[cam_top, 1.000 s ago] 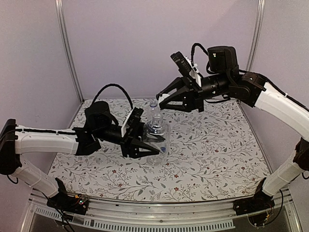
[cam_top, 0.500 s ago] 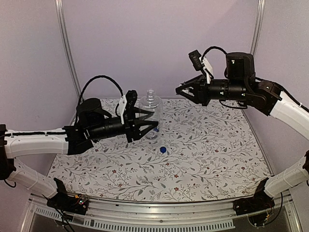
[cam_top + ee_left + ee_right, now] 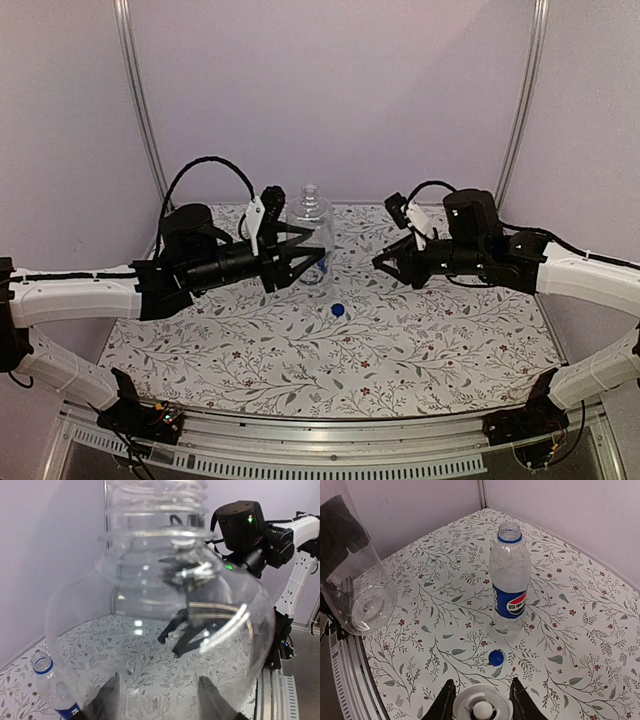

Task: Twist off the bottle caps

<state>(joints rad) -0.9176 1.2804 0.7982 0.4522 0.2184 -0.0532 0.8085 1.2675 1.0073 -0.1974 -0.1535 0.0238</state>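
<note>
My right gripper holds the whitish cap, and the clear bottle's neck is already open. Next my right gripper will move down to the bare cloth (image 3: 376, 323) beside the blue cap and release the whitish cap there.
My left gripper (image 3: 310, 250) is shut on the clear unlabelled bottle (image 3: 306, 222), holding it off the table with its open neck up. In the left wrist view this bottle (image 3: 165, 610) fills the frame between the fingers (image 3: 107, 700). My right gripper (image 3: 382, 262) hovers to its right, shut on a whitish cap (image 3: 482, 707). The labelled bottle (image 3: 509, 585) stands upright and uncapped, a blue ring at its neck; it also shows low left in the left wrist view (image 3: 50, 685). A blue cap (image 3: 496, 657) lies on the cloth in front of it (image 3: 338, 310).
The floral tablecloth (image 3: 430, 330) covers the table, with lilac walls close on three sides and a metal rail (image 3: 300, 440) along the near edge. The right arm (image 3: 250, 530) shows behind the clear bottle in the left wrist view.
The right gripper pulled away from the clear bottle's neck with the whitish cap, then dropped lower toward the table's middle. The left gripper lifted the clear bottle up and back.
</note>
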